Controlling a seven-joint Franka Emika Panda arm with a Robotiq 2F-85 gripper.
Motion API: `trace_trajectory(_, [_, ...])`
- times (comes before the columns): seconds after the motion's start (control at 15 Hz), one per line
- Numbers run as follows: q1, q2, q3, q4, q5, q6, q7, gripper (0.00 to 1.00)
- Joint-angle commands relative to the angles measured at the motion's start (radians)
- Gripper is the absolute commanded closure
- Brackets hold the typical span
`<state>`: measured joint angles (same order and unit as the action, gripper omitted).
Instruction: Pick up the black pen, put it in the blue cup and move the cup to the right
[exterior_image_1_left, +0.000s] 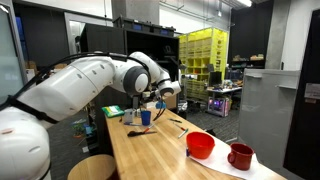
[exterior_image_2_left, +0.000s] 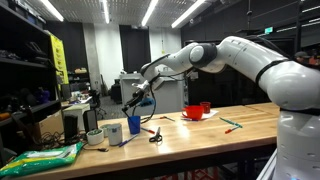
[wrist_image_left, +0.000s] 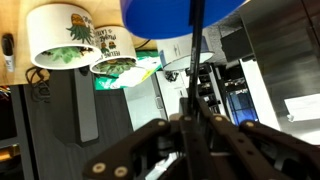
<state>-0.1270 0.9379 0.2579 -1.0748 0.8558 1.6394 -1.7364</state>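
I should next move my gripper slightly toward the opening (wrist_image_left: 175, 11) of the cup and then let go of the black pen (wrist_image_left: 194, 60), because the pen's far end overlaps the blue cup.
My gripper (wrist_image_left: 188, 118) is shut on the black pen (wrist_image_left: 194, 60), which runs straight out from between the fingers toward the blue cup (wrist_image_left: 160, 15). In both exterior views the gripper (exterior_image_1_left: 152, 100) (exterior_image_2_left: 141, 100) hangs just above the blue cup (exterior_image_1_left: 146, 117) (exterior_image_2_left: 134, 124), which stands upright on the wooden table (exterior_image_1_left: 160, 155) (exterior_image_2_left: 200, 130). The pen's far end overlaps the cup. Its tip is inside the cup.
Two white cups with plant pictures (wrist_image_left: 65, 35) (wrist_image_left: 115, 50) stand close to the blue cup. A red bowl (exterior_image_1_left: 200, 145) (exterior_image_2_left: 193, 112) and a dark red mug (exterior_image_1_left: 240, 155) (exterior_image_2_left: 205, 107) sit further along the table. Scissors (exterior_image_2_left: 155, 135) and a green marker (exterior_image_2_left: 232, 128) lie on it.
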Motion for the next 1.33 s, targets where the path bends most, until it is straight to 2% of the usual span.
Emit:
trace_trajectory(0.0, [0.008, 0.037, -0.006, 0.062, 0.012, -0.037, 0.009, 0.98])
trace_trajectory(1.13, [-0.005, 0.08, -0.012, 0.102, 0.009, -0.043, 0.022, 0.98])
trace_trajectory(1.2, [-0.003, 0.082, -0.012, 0.106, 0.007, -0.044, 0.025, 0.66])
trace_trajectory(1.27, [-0.003, 0.083, -0.012, 0.108, 0.005, -0.045, 0.026, 0.66])
